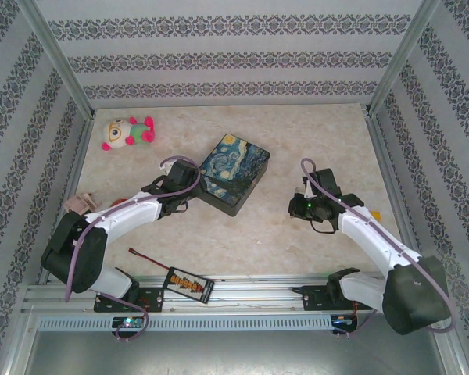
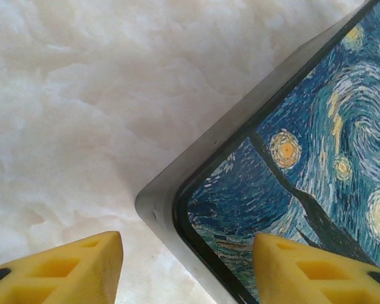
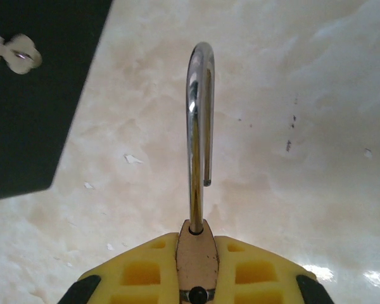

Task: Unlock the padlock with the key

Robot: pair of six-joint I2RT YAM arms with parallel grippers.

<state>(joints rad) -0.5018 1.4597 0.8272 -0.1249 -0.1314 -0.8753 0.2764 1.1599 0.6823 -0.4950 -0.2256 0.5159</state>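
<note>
My right gripper needs to move down to the speckled patch of tabletop below it and release the padlock [image 3: 197, 256], since its shackle's short leg already hangs free.
My right gripper [image 3: 197, 246] is shut on the brass-coloured padlock [image 3: 197, 256], whose body is pinched between the yellow fingers. Its silvery shackle [image 3: 199, 114] stands up out of the body, and the short leg's end hangs free above the table. A small silvery clasp [image 3: 20, 54] shows against the dark tin box at the top left. My left gripper [image 2: 187, 269] is open over the near corner of the starry-night tin box [image 2: 316, 145], one finger on each side of the corner, nothing between them. From above, the left gripper [image 1: 180, 186] is at the box's left corner and the right gripper [image 1: 301, 205] to the box's right.
The tin box [image 1: 234, 173] lies mid-table. A plush toy [image 1: 127, 133] sits at the back left. A black-and-orange gadget [image 1: 189, 284] and a thin red cable [image 1: 144, 258] lie by the front rail. Patterned walls close in three sides.
</note>
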